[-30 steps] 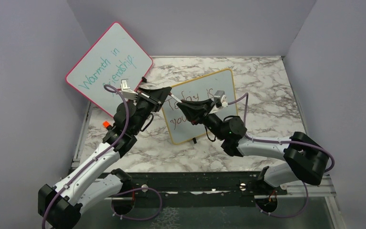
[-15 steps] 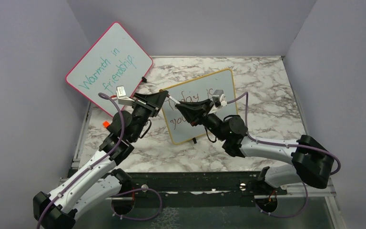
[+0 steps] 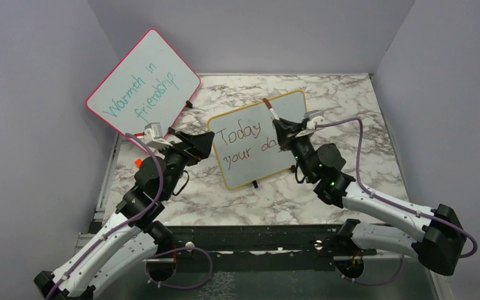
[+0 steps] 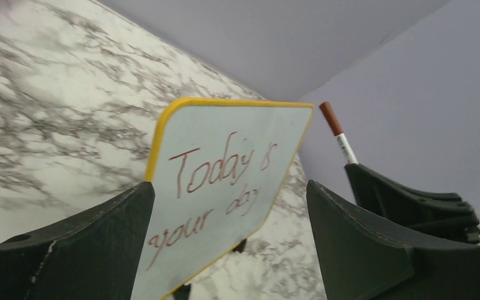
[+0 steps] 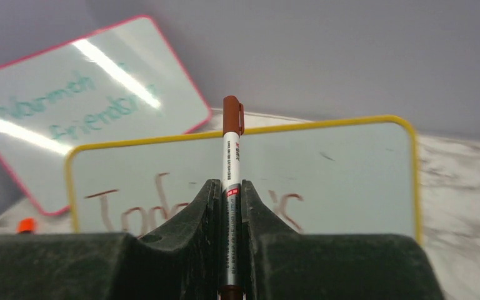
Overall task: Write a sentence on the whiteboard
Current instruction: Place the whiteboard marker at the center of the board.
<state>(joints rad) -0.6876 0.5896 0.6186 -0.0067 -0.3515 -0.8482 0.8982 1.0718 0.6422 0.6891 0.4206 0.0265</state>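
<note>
The robot's right gripper needs to bring the marker (image 3: 269, 107) to the right in the top view and down, onto bare marble beside the whiteboard, then let go of it, as the sentence is written.
The whiteboard (image 3: 287, 115) with the yellow frame stands tilted back on its black feet at mid table. The sentence (image 3: 245, 142) "Today is your day" runs in red-brown over two lines. My left gripper (image 3: 204, 145) is open just left of the board's left edge. In the left wrist view the whiteboard (image 4: 287, 125) and sentence (image 4: 215, 175) show between the wide left gripper (image 4: 230, 187) jaws. My right gripper (image 3: 283, 129) is shut on a brown-capped marker (image 3: 269, 107) in front of the board's upper right. The marker (image 5: 231, 144) stands upright in the right gripper (image 5: 231, 186) before the whiteboard (image 5: 350, 169).
A pink-framed board (image 3: 144, 81) with teal writing leans on the back left wall, also seen as the pink board (image 5: 87, 94) in the right wrist view. A small orange thing (image 3: 139, 162) lies by the left arm. Grey walls close in the marble table (image 3: 350, 106) on three sides.
My left gripper let go of the marker's capped end, opened wide and drew back down-left. My right gripper carried the marker rightward, uncovering some of the words but still hiding "is" and the end of "day".
</note>
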